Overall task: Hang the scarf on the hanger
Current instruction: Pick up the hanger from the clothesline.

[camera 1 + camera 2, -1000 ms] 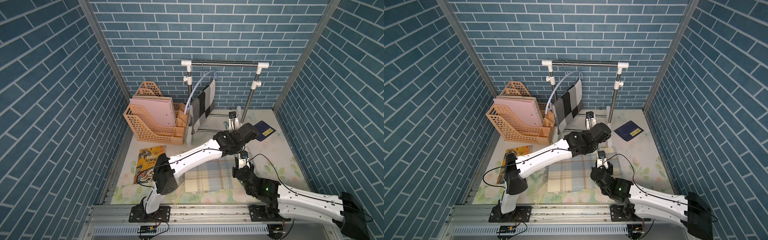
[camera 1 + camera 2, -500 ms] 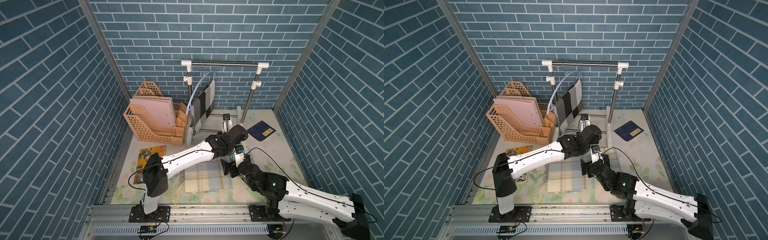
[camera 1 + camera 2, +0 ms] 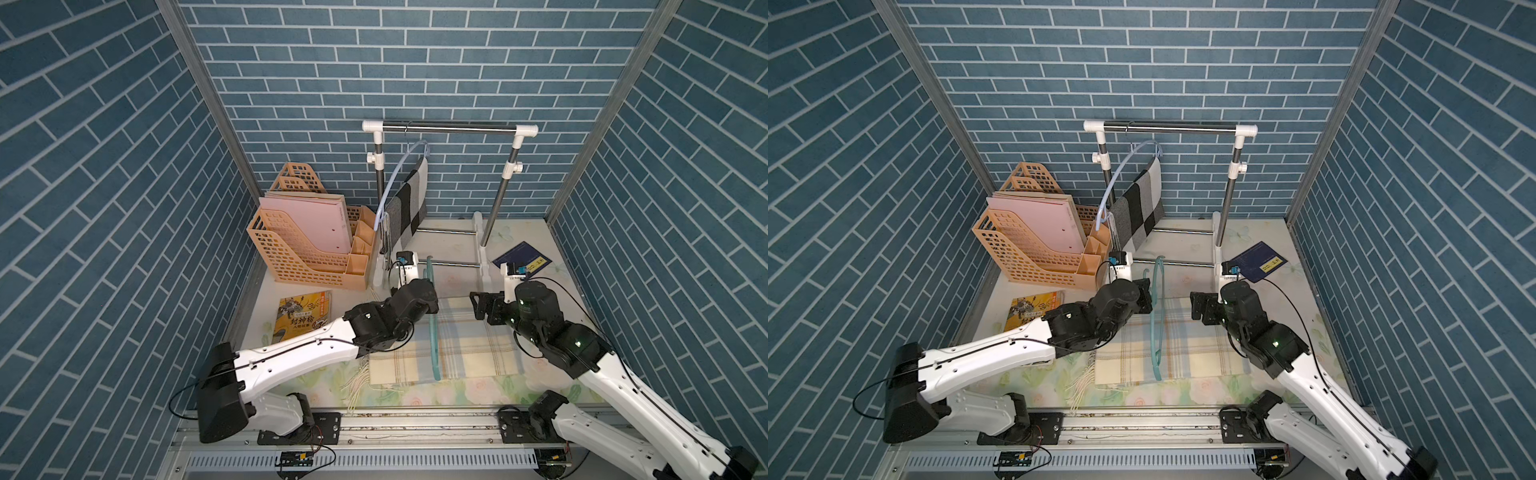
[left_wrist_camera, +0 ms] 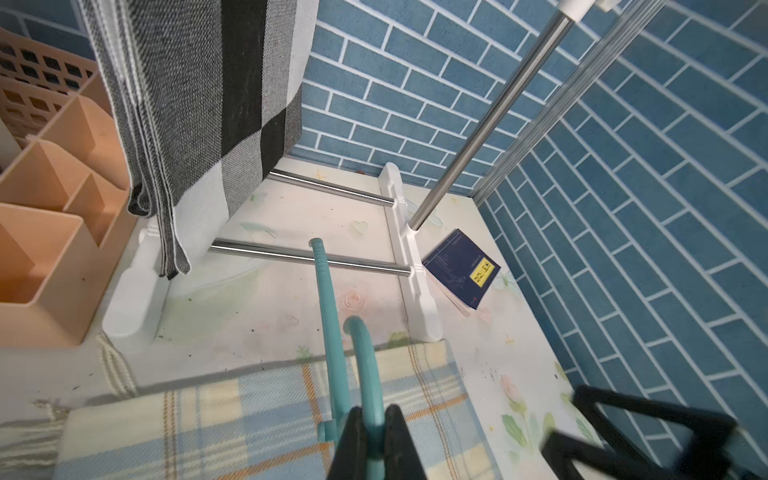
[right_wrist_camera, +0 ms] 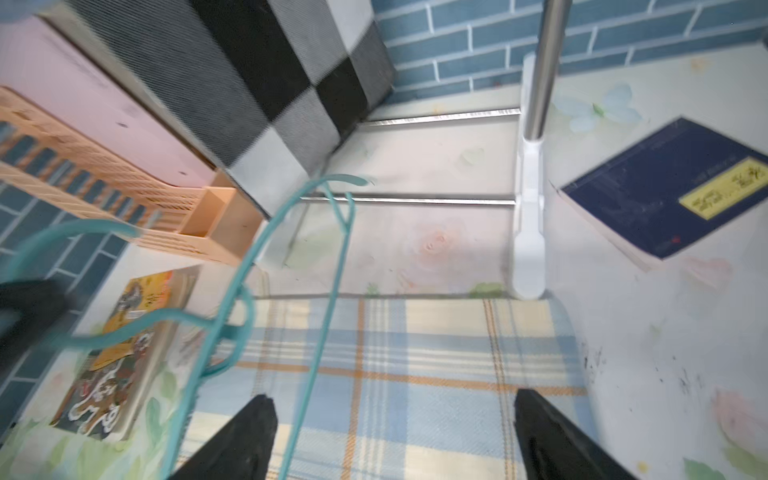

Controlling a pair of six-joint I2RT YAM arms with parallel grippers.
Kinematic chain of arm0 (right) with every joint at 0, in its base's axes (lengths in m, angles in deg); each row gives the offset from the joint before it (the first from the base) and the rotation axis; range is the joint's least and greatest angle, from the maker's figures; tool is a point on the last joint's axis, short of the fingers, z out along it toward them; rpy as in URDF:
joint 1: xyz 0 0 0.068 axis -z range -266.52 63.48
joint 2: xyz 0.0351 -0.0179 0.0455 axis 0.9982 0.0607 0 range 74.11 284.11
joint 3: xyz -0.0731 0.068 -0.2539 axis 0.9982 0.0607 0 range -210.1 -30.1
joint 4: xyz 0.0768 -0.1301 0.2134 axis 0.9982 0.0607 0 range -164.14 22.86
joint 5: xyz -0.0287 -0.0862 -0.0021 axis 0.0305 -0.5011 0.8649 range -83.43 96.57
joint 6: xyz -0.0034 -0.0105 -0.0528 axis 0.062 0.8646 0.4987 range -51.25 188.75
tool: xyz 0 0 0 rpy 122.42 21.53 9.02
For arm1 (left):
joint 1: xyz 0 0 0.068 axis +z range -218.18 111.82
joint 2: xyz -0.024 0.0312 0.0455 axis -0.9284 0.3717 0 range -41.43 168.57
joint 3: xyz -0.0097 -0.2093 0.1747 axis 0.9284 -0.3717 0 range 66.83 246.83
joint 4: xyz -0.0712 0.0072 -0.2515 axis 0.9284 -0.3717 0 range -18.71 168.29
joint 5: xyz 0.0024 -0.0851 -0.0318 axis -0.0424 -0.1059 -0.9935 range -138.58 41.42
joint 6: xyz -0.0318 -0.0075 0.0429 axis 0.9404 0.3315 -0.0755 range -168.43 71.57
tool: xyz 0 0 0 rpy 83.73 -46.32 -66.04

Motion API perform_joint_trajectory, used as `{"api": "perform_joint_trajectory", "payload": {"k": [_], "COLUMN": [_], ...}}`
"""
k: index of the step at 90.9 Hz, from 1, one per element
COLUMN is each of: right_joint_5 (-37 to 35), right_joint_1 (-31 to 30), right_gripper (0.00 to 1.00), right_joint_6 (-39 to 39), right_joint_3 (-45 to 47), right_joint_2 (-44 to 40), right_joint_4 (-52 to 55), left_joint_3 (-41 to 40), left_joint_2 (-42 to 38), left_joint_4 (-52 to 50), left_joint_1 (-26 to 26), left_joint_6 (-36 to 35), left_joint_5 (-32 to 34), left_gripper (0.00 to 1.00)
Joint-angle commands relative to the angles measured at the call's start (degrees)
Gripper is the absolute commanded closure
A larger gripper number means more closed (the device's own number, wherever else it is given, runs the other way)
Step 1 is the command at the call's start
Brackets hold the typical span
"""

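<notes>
The scarf's short edge (image 5: 581, 390) lies below my right gripper and farther from the hanger, so my right gripper should next lower its fingers onto that edge, clear of the hanger's bar (image 5: 318, 347) passing close.
The scarf (image 3: 469, 345) (image 3: 1192, 349), pale blue, cream and orange plaid, lies folded flat on the table. The teal hanger (image 3: 433, 332) (image 3: 1156, 328) stands on edge across its left part. My left gripper (image 3: 1148, 297) (image 4: 376, 415) is shut on the hanger (image 4: 328, 307) near its hook. My right gripper (image 3: 478, 305) (image 3: 1200, 305) (image 5: 392, 405) hovers open above the scarf's (image 5: 415, 353) far right part with nothing between its fingers. The hanger's bar (image 5: 318, 347) passes close to one finger. The scarf's far edge (image 4: 208, 424) shows below the left jaws.
A clothes rack (image 3: 449, 129) stands at the back, carrying a light blue hanger with a black and grey checked scarf (image 3: 409, 203). An orange file organiser (image 3: 307, 249) sits at the back left. A yellow book (image 3: 303, 318) lies left of the scarf, a navy book (image 3: 521, 262) at the back right.
My right gripper went from shut to open and drew back to the right over the scarf. My left arm swung left with the hanger in its grip.
</notes>
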Motion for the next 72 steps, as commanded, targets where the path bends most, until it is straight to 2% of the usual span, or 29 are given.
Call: {"api": "perform_joint_trajectory", "payload": {"k": [1, 9, 18, 32, 48, 72], "right_joint_5": [12.5, 15.1, 12.9, 5.7, 5.0, 3.6], "right_joint_1": [10.2, 19.1, 23.7, 24.0, 24.1, 24.0], "right_gripper": [0.13, 0.18, 0.23, 0.3, 0.37, 0.41], "right_joint_6": [-2.9, -3.6, -2.4, -1.3, -0.7, 0.5], "right_joint_3": [4.1, 8.8, 11.0, 10.8, 11.4, 12.8], "right_joint_2": [2.9, 4.9, 8.7, 12.2, 18.3, 24.7], "right_joint_4": [-0.5, -3.9, -5.2, -6.9, -9.3, -12.0], "left_joint_3": [-6.4, -10.4, -13.0, -14.9, -17.4, -18.1], "left_joint_2": [-4.1, -5.1, -4.0, -1.5, -0.5, -0.5], "left_joint_4": [8.5, 11.3, 14.1, 17.6, 20.3, 19.0], "left_joint_1": [0.1, 0.1, -0.1, -0.1, -0.1, -0.1], "left_joint_6": [3.8, 7.2, 10.6, 13.8, 15.0, 13.3], "left_joint_5": [-3.3, -3.7, -5.3, -5.6, -5.6, -4.6], "left_gripper": [1.0, 1.0, 1.0, 1.0, 1.0, 1.0]}}
